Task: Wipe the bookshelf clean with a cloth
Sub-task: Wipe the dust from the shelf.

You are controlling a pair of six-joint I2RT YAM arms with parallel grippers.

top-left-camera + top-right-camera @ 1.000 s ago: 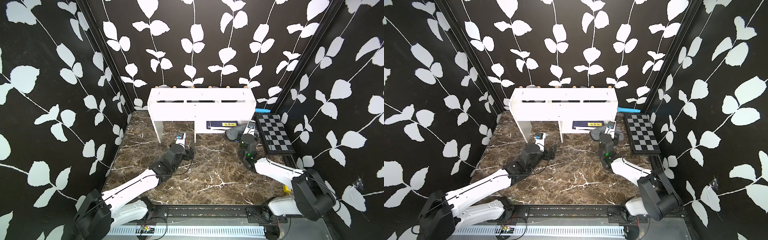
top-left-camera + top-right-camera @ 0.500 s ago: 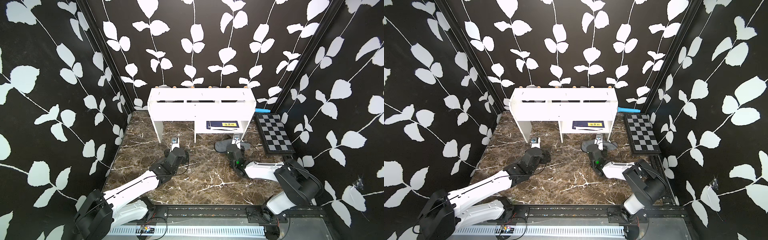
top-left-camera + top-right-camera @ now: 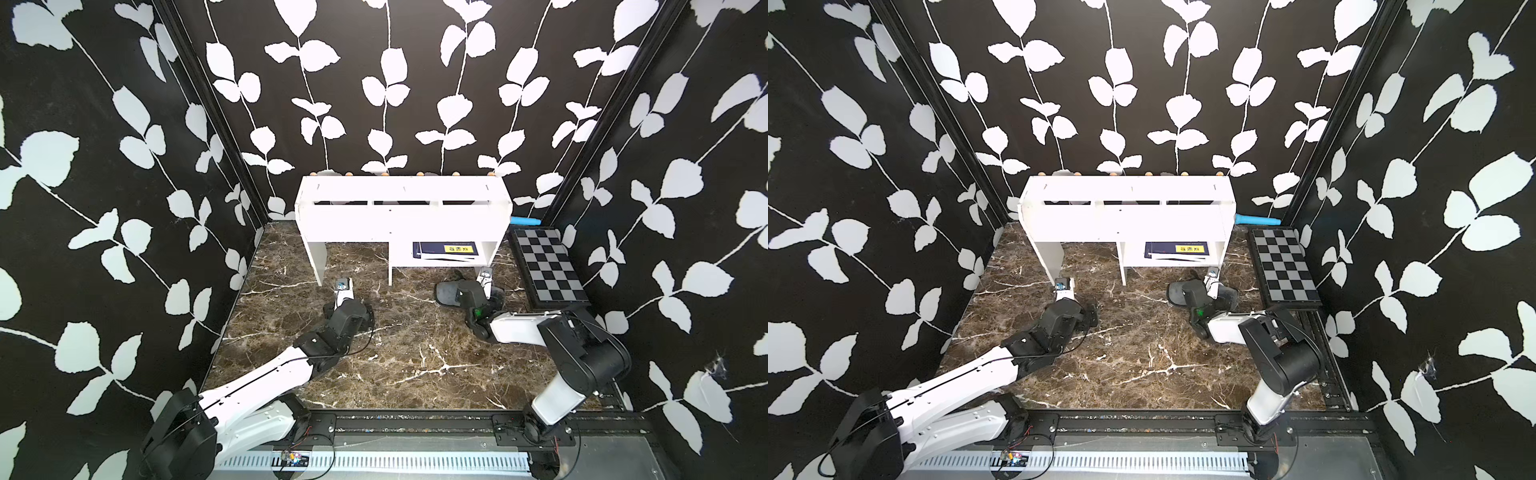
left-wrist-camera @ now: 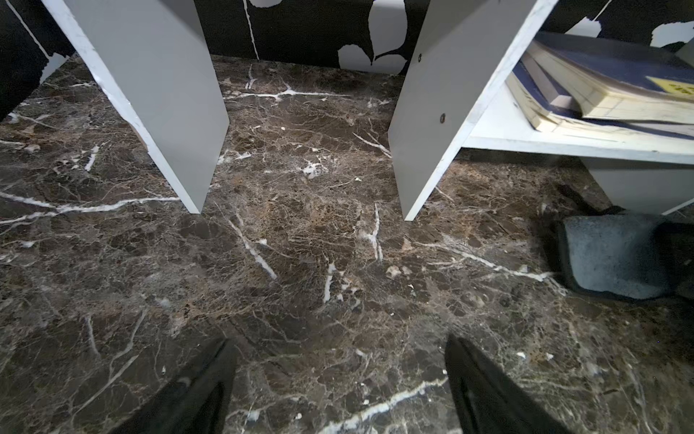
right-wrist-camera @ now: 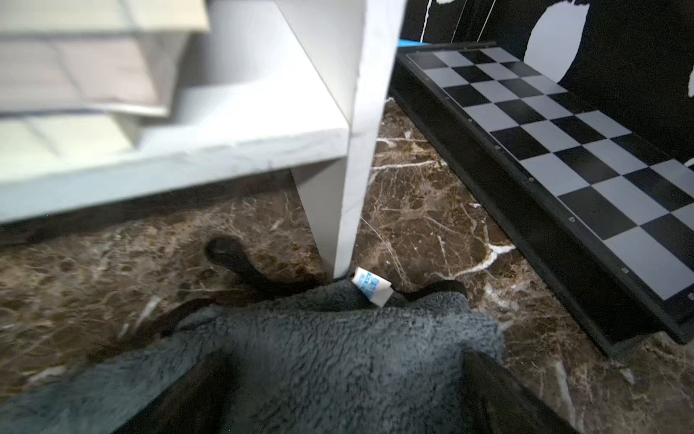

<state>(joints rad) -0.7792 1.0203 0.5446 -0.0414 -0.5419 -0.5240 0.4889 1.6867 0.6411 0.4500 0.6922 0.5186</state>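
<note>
The right gripper lowers a little onto the grey cloth's fluffy middle [image 5: 347,380] next and closes its open fingers there, since that part already lies between them.
The white bookshelf [image 3: 403,224] [image 3: 1125,220] stands against the back wall; its panel legs [image 4: 161,94] and lower cubby [image 5: 263,139] fill the wrist views. The grey cloth [image 3: 446,293] [image 3: 1179,291] [image 4: 616,259] lies crumpled on the marble floor in front of the shelf's right leg, its white tag [image 5: 371,287] beside that leg. My right gripper [image 3: 478,286] [image 5: 345,357] is open low over the cloth [image 5: 338,338], one finger on each side. My left gripper [image 3: 344,291] [image 4: 338,340] is open over bare marble before the shelf's left opening.
A black-and-grey checkered board [image 3: 544,266] [image 5: 563,150] lies along the right wall, close to the cloth. Stacked books [image 3: 446,249] [image 4: 601,86] fill the lower cubby. A blue object [image 3: 523,220] pokes out behind the shelf's right end. Patterned walls close in three sides.
My right gripper carried the cloth from the cubby front down to the floor and has opened its jaws. My left gripper drew back slightly from the shelf and sank lower.
</note>
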